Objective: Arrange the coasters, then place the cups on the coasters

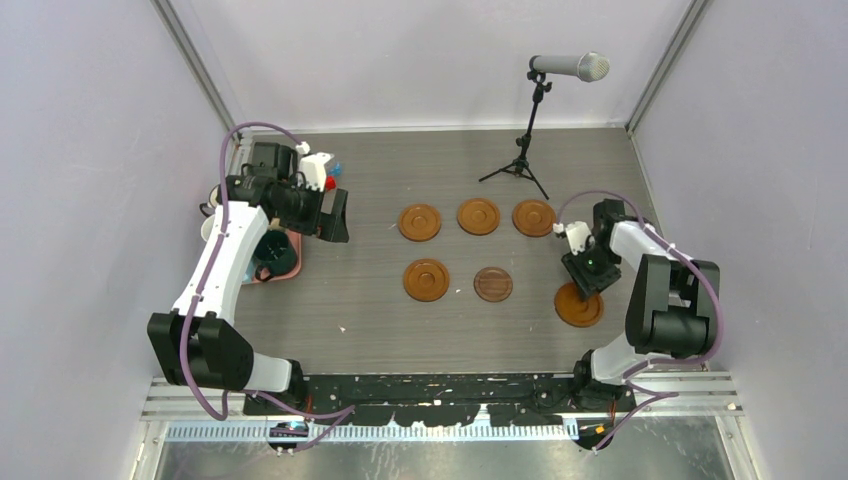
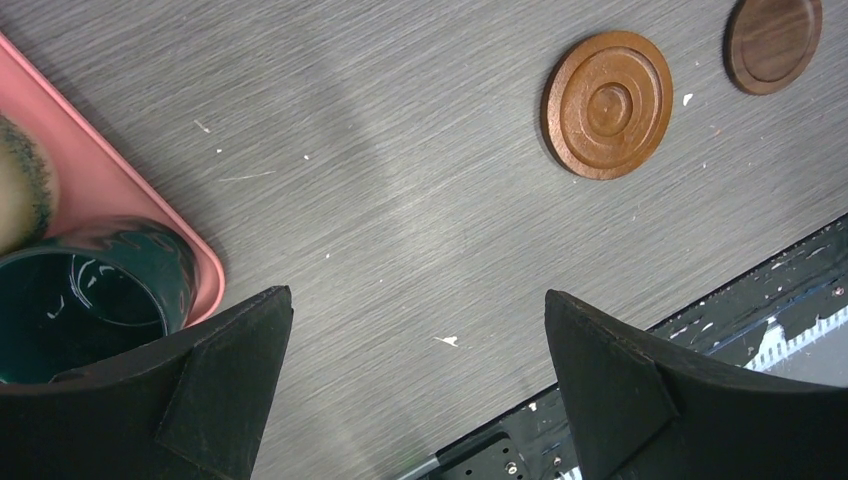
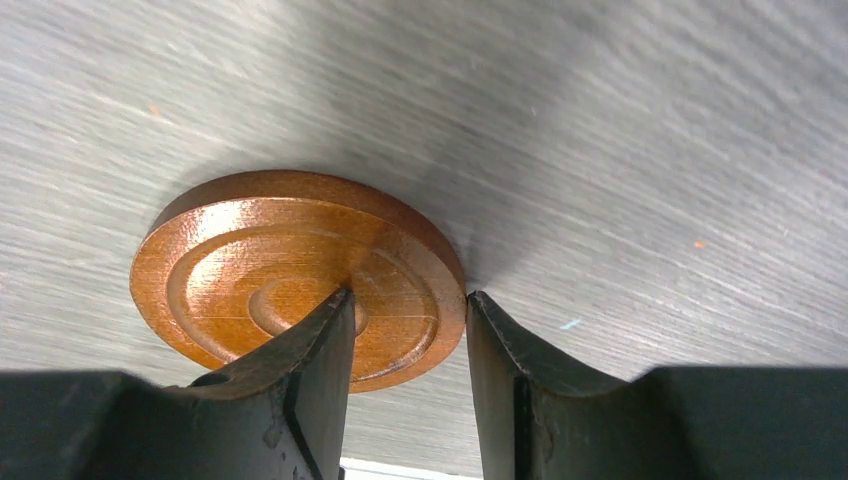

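My left gripper moves across and down onto the tray's rim beside the mug next, since that rim lies below it, to its left in the top view.
Several brown coasters lie on the table: three in a far row [image 1: 478, 216], then one [image 1: 426, 279] and a darker one [image 1: 492, 284] nearer. A further coaster [image 1: 579, 305] [image 3: 250, 260] is held at the right in my right gripper [image 1: 590, 275] [image 3: 408, 293]. That gripper has closed over the coaster's right part, one finger on its face and the other against its rim. My left gripper [image 1: 335, 215] [image 2: 415, 295] hangs wide open over bare table beside the pink tray [image 2: 120, 190]. A dark green cup [image 2: 80, 310] [image 1: 275, 252] stands in the tray. Other cups are mostly hidden by the left arm.
A microphone on a tripod stand [image 1: 530, 130] stands at the back of the table. Two coasters [image 2: 607, 105] [image 2: 772, 42] show in the left wrist view. A speckled beige mug [image 2: 20, 195] sits in the tray beside the green one. Walls close in on the left and right.
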{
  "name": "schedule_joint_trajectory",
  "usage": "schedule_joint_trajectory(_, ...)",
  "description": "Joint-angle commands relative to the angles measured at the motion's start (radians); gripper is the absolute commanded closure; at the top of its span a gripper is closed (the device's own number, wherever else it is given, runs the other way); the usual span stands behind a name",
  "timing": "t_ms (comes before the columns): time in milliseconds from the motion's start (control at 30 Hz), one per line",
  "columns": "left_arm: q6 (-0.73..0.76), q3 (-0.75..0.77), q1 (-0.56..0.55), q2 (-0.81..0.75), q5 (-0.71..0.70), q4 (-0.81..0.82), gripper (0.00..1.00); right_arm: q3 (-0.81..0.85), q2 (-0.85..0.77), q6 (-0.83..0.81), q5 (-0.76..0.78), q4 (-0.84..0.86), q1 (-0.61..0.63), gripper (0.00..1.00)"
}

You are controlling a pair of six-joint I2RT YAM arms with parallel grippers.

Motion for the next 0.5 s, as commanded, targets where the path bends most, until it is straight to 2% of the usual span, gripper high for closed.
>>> schedule_joint_trajectory(0,0.015,-0.013,-0.001,-0.041,-0.012,0.008,0.0,0.021,0.059,0.157,-0.063,0.147,0.088,0.56)
schedule_joint_trajectory(467,0.025,-0.012,-0.001,-0.035,-0.026,0.007,0.0,0.157,0.176,0.249,-0.057,0.178,0.164,0.58)
